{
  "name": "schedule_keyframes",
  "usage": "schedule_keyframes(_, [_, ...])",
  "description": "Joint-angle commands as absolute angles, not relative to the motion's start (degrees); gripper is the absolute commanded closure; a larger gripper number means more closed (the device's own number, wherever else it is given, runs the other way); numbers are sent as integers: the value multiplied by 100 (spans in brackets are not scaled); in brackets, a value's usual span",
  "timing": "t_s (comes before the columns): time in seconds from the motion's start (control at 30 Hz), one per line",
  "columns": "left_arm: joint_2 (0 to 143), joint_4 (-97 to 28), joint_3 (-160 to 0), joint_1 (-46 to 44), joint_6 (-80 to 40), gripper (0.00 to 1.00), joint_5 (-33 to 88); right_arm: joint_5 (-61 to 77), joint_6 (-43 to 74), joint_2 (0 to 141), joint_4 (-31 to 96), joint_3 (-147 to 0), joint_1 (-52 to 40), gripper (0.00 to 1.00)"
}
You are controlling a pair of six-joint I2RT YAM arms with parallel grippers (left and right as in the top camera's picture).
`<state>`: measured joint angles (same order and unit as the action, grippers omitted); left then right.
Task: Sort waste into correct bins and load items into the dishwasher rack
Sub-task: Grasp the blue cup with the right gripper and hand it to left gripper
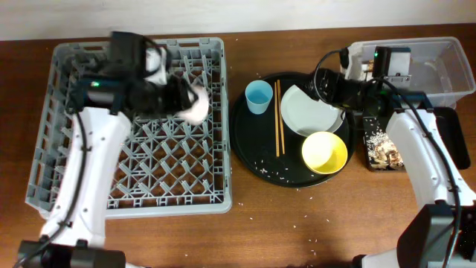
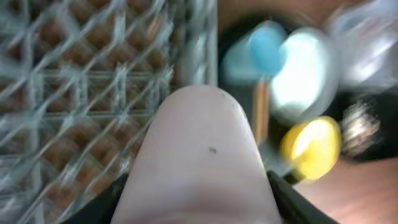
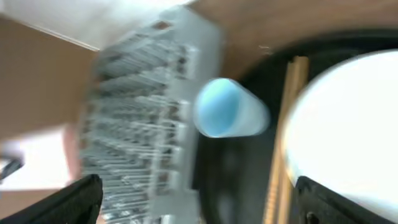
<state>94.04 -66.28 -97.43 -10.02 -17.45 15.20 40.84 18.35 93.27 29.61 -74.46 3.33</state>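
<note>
My left gripper should next move back and down and let go of the pink cup (image 1: 196,105), because the slots in the rack's near corner (image 1: 207,171) beside the round tray are empty.
My left gripper (image 1: 178,97) is shut on the pale pink cup (image 1: 196,105) and holds it above the grey dishwasher rack (image 1: 134,149). In the left wrist view the cup (image 2: 199,149) fills the space between the fingers, over the rack (image 2: 81,93). My right gripper (image 1: 327,85) is open and empty, hovering over the white plate (image 1: 312,113). The light blue cup (image 1: 259,97), chopsticks (image 1: 279,119) and yellow bowl (image 1: 324,152) sit on the round black tray. The right wrist view shows the blue cup (image 3: 227,109), chopsticks (image 3: 286,124) and plate (image 3: 348,124).
The round black tray (image 1: 245,145) holds scattered crumbs (image 1: 271,171). A clear plastic tub (image 1: 446,67) stands at the back right. A flat black tray (image 1: 383,149) with brown-and-white food scraps lies right of the bowl. A few crumbs (image 1: 305,219) lie on the wooden table.
</note>
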Motion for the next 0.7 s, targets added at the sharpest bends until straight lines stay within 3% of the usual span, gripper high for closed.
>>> schedule_keyframes(0.0, [9507, -7570, -9828, -1699, -1404, 61, 117, 3485, 1625, 9262, 2965, -7450, 346, 1])
schedule_keyframes(0.13, [9937, -7935, -9546, -2327, -1406, 61, -5, 3487, 1535, 9262, 3085, -7448, 340, 2])
schedule_keyframes(0.33, [10560, -7465, -8792, -2460, -1424, 61, -45, 3485, 1520, 9262, 3116, -7448, 340, 2])
schedule_keyframes(0.37, [10654, -7382, -8748, -2460, -1424, 53, -45, 3485, 1520, 9262, 3116, -7448, 340, 2])
schedule_keyframes(0.43, [10842, -7258, -8739, -2460, -1424, 21, -45, 3465, 1525, 9264, 3096, -7448, 285, 6])
schedule_keyframes(0.47, [10873, -7218, -8739, -2460, -1424, 16, -43, 3365, 1634, 9271, 2978, -7448, 191, 14])
schedule_keyframes(0.53, [10873, -7057, -8768, -2458, -1422, 8, -45, 2506, 2215, 9351, 2567, -7448, -176, 19])
schedule_keyframes(0.67, [10805, -7028, -9754, -2165, -1426, 8, 303, 1225, 2976, 9913, 1708, -7448, -1094, 28])
